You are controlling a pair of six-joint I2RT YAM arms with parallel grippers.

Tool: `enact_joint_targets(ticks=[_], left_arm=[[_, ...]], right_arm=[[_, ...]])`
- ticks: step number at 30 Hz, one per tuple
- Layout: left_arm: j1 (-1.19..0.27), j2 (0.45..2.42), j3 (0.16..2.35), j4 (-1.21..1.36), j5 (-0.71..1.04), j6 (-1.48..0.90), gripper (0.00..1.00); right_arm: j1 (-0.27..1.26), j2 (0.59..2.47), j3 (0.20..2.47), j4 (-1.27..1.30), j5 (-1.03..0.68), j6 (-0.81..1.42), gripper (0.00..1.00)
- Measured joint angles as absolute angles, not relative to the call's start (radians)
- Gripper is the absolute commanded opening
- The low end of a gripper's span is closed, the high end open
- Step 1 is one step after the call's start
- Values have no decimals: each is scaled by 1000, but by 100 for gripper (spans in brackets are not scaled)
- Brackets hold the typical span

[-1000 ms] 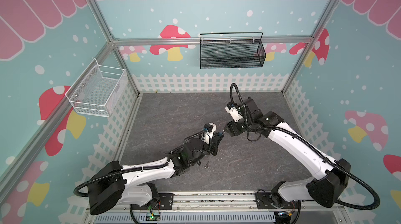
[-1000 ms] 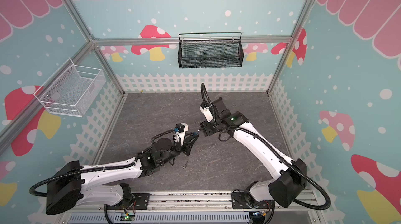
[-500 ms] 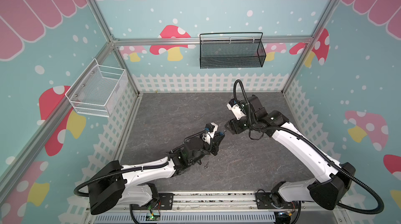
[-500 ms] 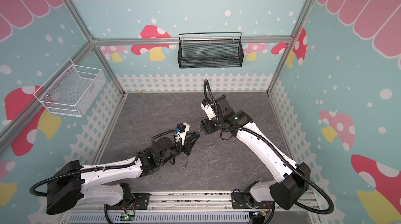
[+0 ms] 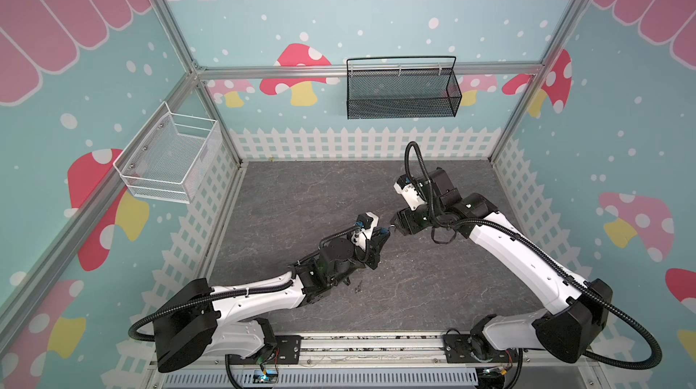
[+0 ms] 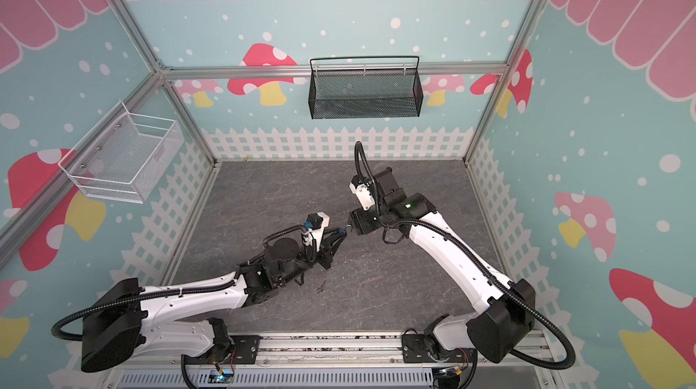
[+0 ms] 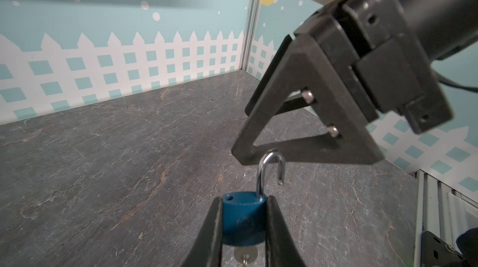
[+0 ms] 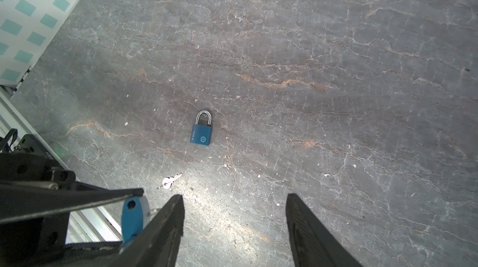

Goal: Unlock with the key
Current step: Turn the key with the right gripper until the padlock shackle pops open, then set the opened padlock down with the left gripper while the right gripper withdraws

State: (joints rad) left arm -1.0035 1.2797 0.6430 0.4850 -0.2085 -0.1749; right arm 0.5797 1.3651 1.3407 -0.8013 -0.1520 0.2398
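Note:
The clear patch of bare grey floor is below my left gripper, so next I will lower it, tilt its fingers down and release the blue padlock there.
My left gripper [image 7: 244, 201] is shut on a blue padlock [image 7: 243, 216] held above the floor. Its silver shackle [image 7: 270, 167] stands open, one leg out of the body. A silver key head [image 7: 245, 254] shows below the body. In both top views my left gripper [image 5: 383, 233] [image 6: 341, 233] and right gripper [image 5: 392, 226] [image 6: 350, 226] meet tip to tip. One of the right gripper's fingers [image 7: 297, 123] hangs just beside the shackle. My right gripper [image 8: 235, 198] is open and holds nothing.
In the right wrist view a second blue padlock [image 8: 201, 133], shackle shut, lies on the grey floor with a loose key [image 8: 169, 181] near it. That key [image 5: 357, 287] lies by the left arm. A black basket [image 5: 401, 87] and white basket [image 5: 169, 159] hang on the walls.
The right arm has shifted and its wrist has turned slightly, with its tips staying near the held padlock. The left arm and its grip are unchanged.

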Motion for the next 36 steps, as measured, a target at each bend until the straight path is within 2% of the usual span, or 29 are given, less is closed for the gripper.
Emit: enact_joint_targets(ticks=[6, 12, 22, 31, 36], left_arm=[[-1003, 1308, 660, 491, -222, -178, 0], [-1003, 1398, 759, 443, -291, -248, 0], [-998, 1733, 1209, -15, -466, -556, 0], [-961, 2026, 1525, -430, -463, -787, 0], [-950, 2115, 1613, -559, -451, -876, 0]], right_arm=[[564, 1323, 1335, -801, -136, 248, 66], [485, 1240, 1268, -795, -79, 299, 69], [302, 1151, 1006, -640, -62, 458, 78], [243, 1105, 898, -550, -84, 501, 79], [240, 1070, 867, -530, -96, 504, 79]])
